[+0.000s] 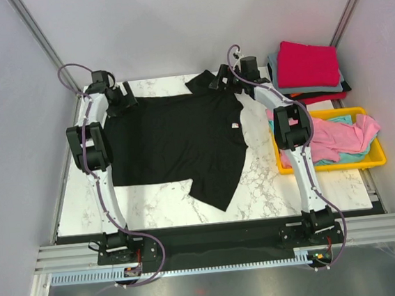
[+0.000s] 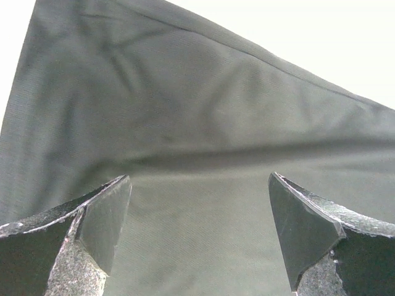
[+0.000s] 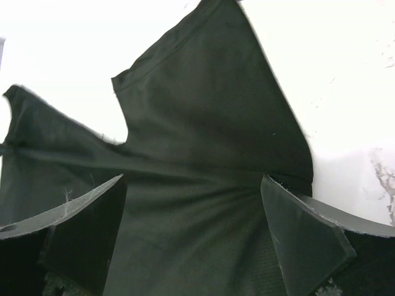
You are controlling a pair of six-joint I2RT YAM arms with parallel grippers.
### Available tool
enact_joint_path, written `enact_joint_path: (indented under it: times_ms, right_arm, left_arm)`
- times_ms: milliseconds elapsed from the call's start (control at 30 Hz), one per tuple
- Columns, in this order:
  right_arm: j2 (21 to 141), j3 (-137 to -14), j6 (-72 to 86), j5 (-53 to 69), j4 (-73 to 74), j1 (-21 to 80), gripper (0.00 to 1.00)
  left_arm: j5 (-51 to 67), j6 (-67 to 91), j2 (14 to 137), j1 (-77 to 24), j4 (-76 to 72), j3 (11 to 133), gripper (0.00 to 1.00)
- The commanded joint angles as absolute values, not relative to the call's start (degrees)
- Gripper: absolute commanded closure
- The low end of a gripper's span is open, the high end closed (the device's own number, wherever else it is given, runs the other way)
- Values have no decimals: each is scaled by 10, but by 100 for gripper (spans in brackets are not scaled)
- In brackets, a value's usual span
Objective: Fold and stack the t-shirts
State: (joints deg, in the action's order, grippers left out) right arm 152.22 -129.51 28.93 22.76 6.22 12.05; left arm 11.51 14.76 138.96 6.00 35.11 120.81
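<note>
Since the black t-shirt (image 1: 176, 146) lies spread flat and unfolded, I need to bring my left gripper back along the hem and down onto its near corner (image 1: 115, 184) to close.
A black t-shirt (image 1: 176, 146) lies spread on the marble table, neck to the right, one sleeve toward the near edge. My left gripper (image 1: 124, 98) is at its far left corner, jaws open over the black fabric (image 2: 197, 185). My right gripper (image 1: 218, 81) is at the far sleeve, jaws open over the black cloth (image 3: 203, 185) with the sleeve hem beyond. A folded stack with a red t-shirt (image 1: 307, 64) on top and grey below sits at the far right. A pink t-shirt (image 1: 340, 134) and a teal one (image 1: 345, 155) lie crumpled in the tray.
A yellow plastic tray (image 1: 377, 159) sits at the right of the table. The marble table (image 1: 264, 183) shows bare surface near the front and between the black shirt and the tray. Grey walls close in on both sides.
</note>
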Motion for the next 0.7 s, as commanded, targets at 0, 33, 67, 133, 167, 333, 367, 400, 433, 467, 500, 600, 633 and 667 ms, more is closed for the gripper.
enact_joint_path:
  times_ms: [0,33,67,133,167,333,367,400,433,467,500,600,633,667]
  right_arm:
    - [1512,-1327,261,313,75,120,2]
    - [1498,-1323,250,329,71,123,2]
    - [1481,-1316,244,344,66,127,2]
    - [1416,-1276,229,358,66,141,2]
    - [1391,-1254,217,357,65,146,2]
    - [1176,-1028,254,295,5,174,2]
    - [1146,-939,262,283,-25,179,2]
    - [1092,-900,271,269,-31,191,2]
    - [1069,-863,278,257,-34,199,2]
    - [1047,-800,284,240,-35,207,2]
    - [1010,-772,297,235,-35,225,2]
    - [944,-662,320,208,-42,258,2]
    - [928,-609,333,201,-48,265,2]
    - [912,-584,339,191,-63,272,2]
  left_arm:
    - [143,166,1322,47,374,1214,0]
    - [136,170,1272,47,374,1187,0]
    - [131,174,1247,47,374,1172,0]
    - [103,174,1189,47,374,1119,0]
    - [90,171,1133,47,374,1098,0]
    - [-35,211,951,53,388,906,3]
    - [-73,248,921,67,391,823,4]
    - [-77,268,869,78,391,779,5]
    - [-70,286,839,93,382,733,5]
    - [-51,300,814,132,368,643,6]
    - [-38,315,775,153,356,603,8]
    - [-25,338,741,220,333,506,8]
    - [-20,350,724,240,333,486,9]
    - [-30,375,711,244,329,474,10]
